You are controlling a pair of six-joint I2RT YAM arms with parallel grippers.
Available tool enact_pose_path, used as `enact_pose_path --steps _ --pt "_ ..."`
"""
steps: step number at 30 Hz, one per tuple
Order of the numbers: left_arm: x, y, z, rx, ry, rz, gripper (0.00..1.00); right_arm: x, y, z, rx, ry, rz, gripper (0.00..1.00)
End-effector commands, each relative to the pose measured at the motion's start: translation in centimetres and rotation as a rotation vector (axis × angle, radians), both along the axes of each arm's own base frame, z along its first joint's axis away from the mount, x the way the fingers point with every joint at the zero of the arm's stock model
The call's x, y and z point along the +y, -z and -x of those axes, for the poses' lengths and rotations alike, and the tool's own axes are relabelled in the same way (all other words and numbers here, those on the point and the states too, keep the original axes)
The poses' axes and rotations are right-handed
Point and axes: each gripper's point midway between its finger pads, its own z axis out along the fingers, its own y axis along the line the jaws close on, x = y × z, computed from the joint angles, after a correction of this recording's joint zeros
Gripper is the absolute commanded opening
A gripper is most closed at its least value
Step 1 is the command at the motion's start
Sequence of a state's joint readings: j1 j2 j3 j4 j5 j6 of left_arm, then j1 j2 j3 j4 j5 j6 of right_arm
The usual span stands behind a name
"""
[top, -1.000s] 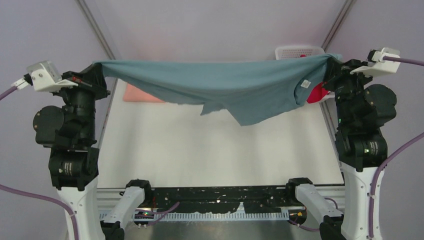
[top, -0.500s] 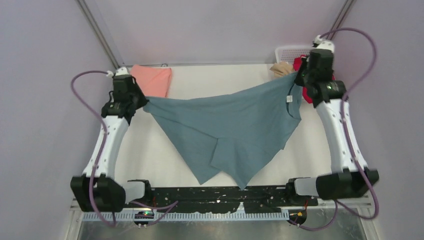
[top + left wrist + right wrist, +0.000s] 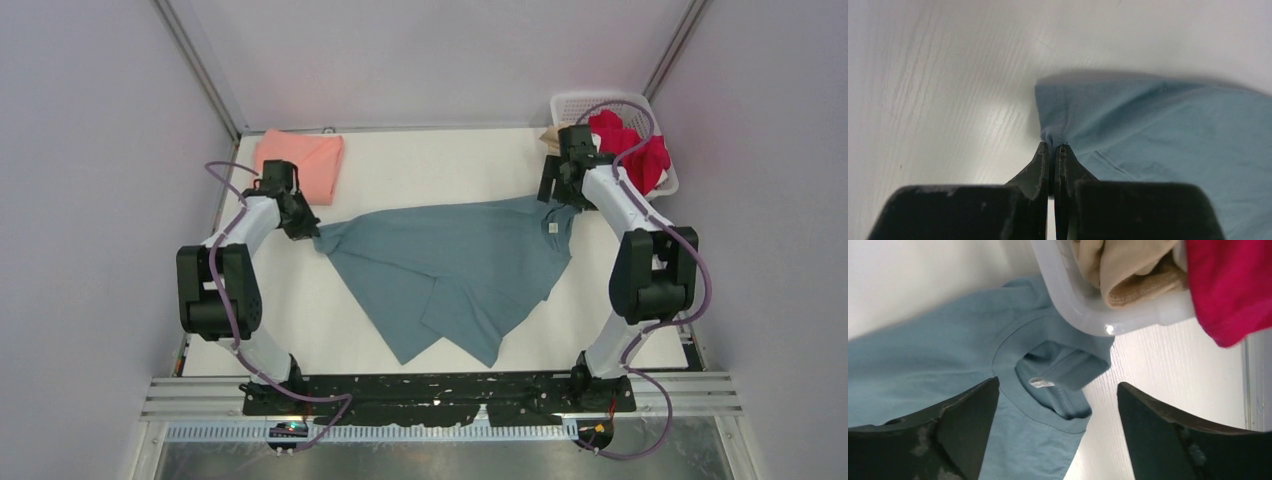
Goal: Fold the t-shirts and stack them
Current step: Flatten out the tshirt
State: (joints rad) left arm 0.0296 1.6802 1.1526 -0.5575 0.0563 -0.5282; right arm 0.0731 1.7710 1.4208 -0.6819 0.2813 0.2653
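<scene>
Next, my right gripper swings back past the t-shirt's collar and lowers to the t-shirt's loose corner nearest the bar (image 3: 490,357), which lies below and back from it.
The slate-blue t-shirt (image 3: 450,260) lies spread and rumpled on the white table, one corner pointing toward the near edge. My left gripper (image 3: 306,228) is shut on its left corner, and the left wrist view shows the cloth (image 3: 1158,125) pinched between the closed tips of that gripper (image 3: 1053,146). My right gripper (image 3: 553,193) hovers open over the collar with the white tag (image 3: 1042,383), nothing between its fingers (image 3: 973,405). A folded salmon-pink t-shirt (image 3: 300,163) rests at the back left. The red t-shirt (image 3: 632,150) and the beige t-shirt (image 3: 1128,275) sit in the basket.
The white lattice basket (image 3: 640,103) stands at the back right corner, its rim (image 3: 1083,310) right beside the blue shirt's collar. Metal frame posts rise at both back corners. Both arm bases sit on the black rail at the near edge.
Both arms came down and lowered the blue shirt from stretched in the air onto the table. The right gripper opened and let go of the collar end; the left kept its grip.
</scene>
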Motion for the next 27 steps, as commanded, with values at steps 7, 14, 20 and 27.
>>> enact_pose_path --steps 7,14,20,27 --pt "-0.5 -3.4 -1.7 -0.108 -0.013 0.046 0.00 11.4 -9.5 9.6 -0.187 -0.420 0.005 0.97" --pt "-1.4 -3.5 -1.1 -0.115 -0.029 0.098 0.00 24.5 -3.0 25.3 0.088 -1.099 -0.346 0.91" --pt "-1.5 -2.8 -0.6 -0.099 -0.048 0.113 0.00 25.1 2.9 32.0 0.283 -1.130 -0.278 0.83" --pt "-1.3 -2.3 -0.1 -0.095 -0.061 0.105 0.00 22.4 7.3 32.8 0.358 -0.980 -0.137 0.69"
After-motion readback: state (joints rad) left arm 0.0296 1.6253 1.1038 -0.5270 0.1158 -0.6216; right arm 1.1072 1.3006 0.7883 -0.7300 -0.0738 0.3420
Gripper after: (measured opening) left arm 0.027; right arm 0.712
